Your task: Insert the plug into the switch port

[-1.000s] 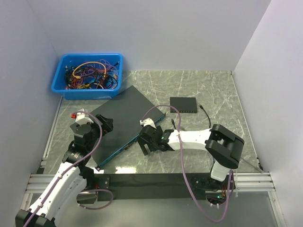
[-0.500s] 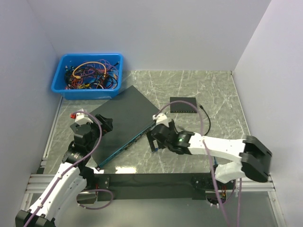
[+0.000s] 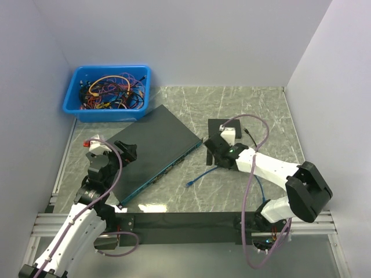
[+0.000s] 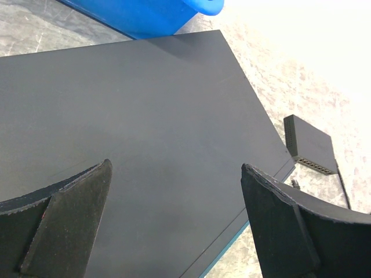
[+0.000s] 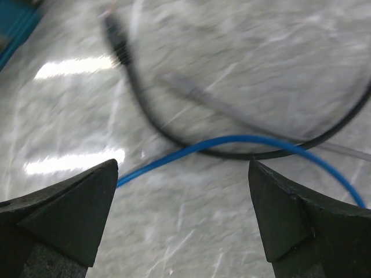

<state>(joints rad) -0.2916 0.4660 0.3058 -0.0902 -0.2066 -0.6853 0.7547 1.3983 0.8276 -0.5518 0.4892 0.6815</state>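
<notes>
Next, my right gripper lowers onto the blue cable (image 3: pixel 203 175) where it crosses the black one, since that part of the blue cable lies below its open fingers, between them.
The big dark switch (image 3: pixel 153 147) with a teal front edge lies slantwise at mid-left. A blue cable (image 3: pixel 203 175) lies loose on the table, its plug end (image 3: pixel 189 184) near the switch's front edge. My right gripper (image 3: pixel 211 153) is open and empty, hovering over the table by the small black switch (image 3: pixel 223 125). In the right wrist view the blue cable (image 5: pixel 232 142) and a black cable with a plug (image 5: pixel 119 46) lie just beyond the open gripper (image 5: pixel 182 165). My left gripper (image 3: pixel 125 152) is open over the big switch's top (image 4: pixel 145 116), with nothing held.
A blue bin (image 3: pixel 107 92) full of tangled cables stands at the back left, also seen in the left wrist view (image 4: pixel 151 14). The small black switch shows in the left wrist view (image 4: pixel 310 145) too. White walls close in the table on three sides.
My right gripper has swung from the big switch's front edge to the right and back, toward the small switch. The blue cable now lies exposed on the table. The left arm barely moved.
</notes>
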